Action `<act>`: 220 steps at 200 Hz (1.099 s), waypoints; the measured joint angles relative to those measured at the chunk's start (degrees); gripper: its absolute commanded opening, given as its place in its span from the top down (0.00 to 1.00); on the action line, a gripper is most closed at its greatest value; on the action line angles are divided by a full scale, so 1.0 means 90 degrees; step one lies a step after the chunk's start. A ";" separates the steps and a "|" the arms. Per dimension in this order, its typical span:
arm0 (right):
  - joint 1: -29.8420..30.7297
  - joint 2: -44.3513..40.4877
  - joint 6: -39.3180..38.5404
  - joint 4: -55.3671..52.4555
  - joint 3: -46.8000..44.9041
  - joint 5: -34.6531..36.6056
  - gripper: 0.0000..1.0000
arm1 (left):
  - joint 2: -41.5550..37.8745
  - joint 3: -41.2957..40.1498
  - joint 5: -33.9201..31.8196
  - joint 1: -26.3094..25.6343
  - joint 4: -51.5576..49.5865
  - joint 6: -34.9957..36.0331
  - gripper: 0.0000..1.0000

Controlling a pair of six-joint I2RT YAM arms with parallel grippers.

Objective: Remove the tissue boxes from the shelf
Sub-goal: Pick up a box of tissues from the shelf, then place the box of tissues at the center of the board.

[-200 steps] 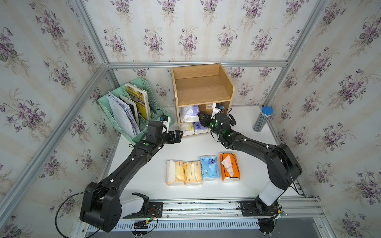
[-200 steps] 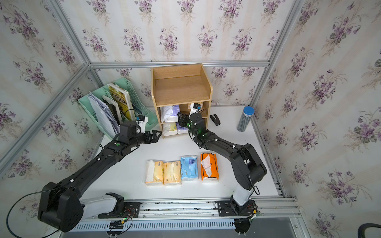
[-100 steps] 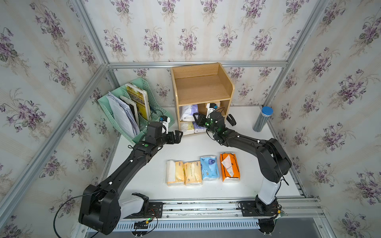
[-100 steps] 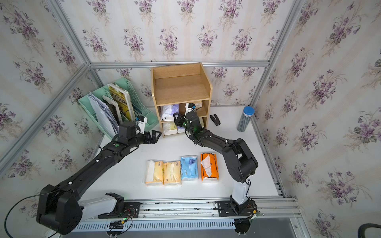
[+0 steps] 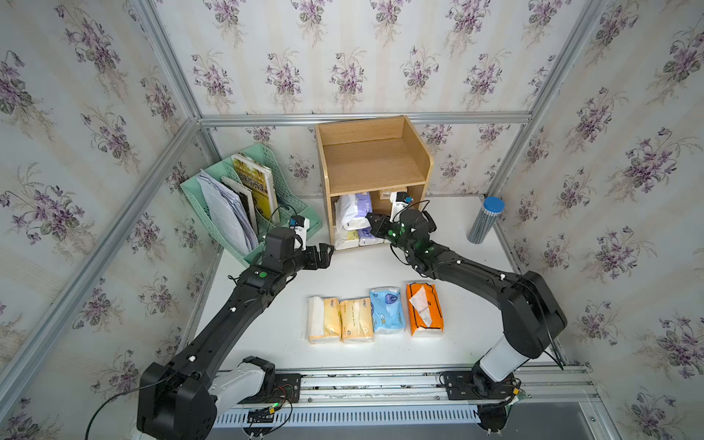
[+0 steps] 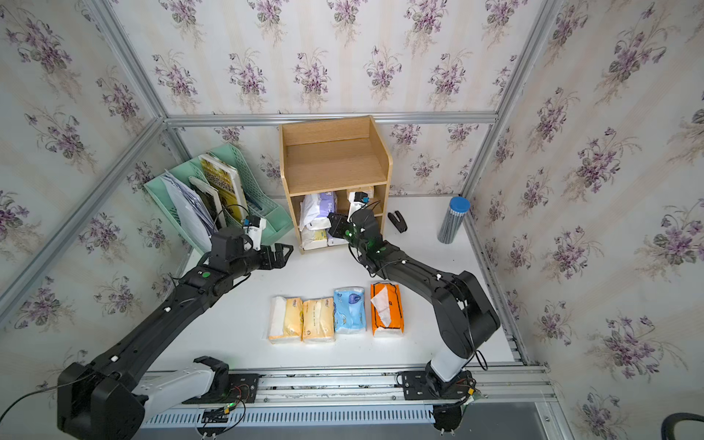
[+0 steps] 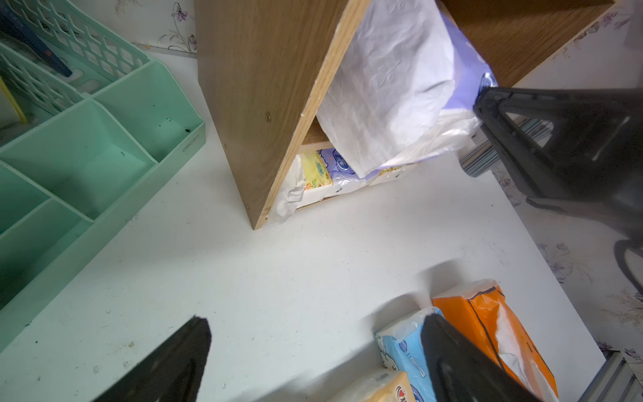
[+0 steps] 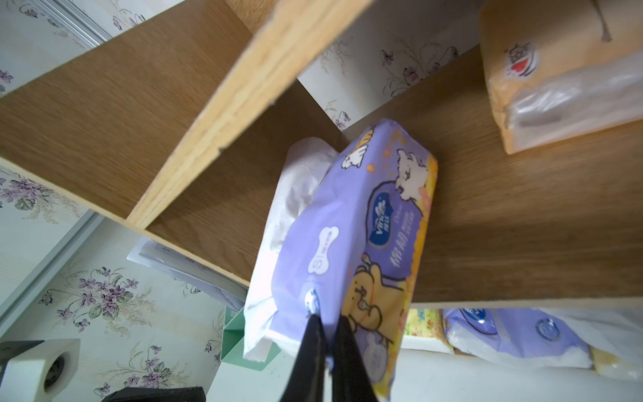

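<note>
My right gripper is holding the wrapper and needs to move back and down next. It should release the wrapper on the tabletop beyond the row's peach end, since that spot is bare.
The wooden shelf (image 5: 373, 164) stands at the back of the table. On its middle tier a purple tissue pack (image 8: 358, 226) leans out, white tissue spilling beside it. My right gripper (image 8: 328, 322) is shut on the front edge of that pack's wrapper; in a top view it sits at the shelf mouth (image 5: 371, 220). A peach pack (image 8: 556, 69) lies on the same tier. Yellow and purple packs (image 5: 352, 238) fill the bottom tier. Several packs lie in a row on the table, from peach (image 5: 324, 318) to orange (image 5: 423, 308). My left gripper (image 5: 324, 255) hovers open, empty, left of the shelf.
A mint-green file rack (image 5: 244, 205) with papers and a book stands left of the shelf, close behind my left wrist. A blue-capped striped cylinder (image 5: 485, 221) stands at the right wall. A black stapler (image 6: 397, 221) lies just right of the shelf.
My right gripper has closed on the purple pack's wrapper. The left arm has barely moved.
</note>
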 measured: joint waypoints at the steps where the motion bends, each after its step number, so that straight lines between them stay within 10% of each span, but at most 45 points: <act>1: 0.0000 -0.0015 0.0000 -0.0007 -0.0015 0.0000 1.00 | -0.0012 0.0000 0.0000 0.0000 -0.0010 -0.0002 0.01; 137: 0.0430 -0.2608 -0.0345 -0.0908 -0.2992 -0.0255 1.00 | -0.1494 -0.0508 -0.0607 -0.0816 -0.0571 -0.0865 0.01; 220: 0.0940 -0.1817 -0.0083 -0.0403 -0.3099 -0.0012 1.00 | -0.1299 -0.0289 -0.1343 -0.1372 -0.0695 -0.0930 0.01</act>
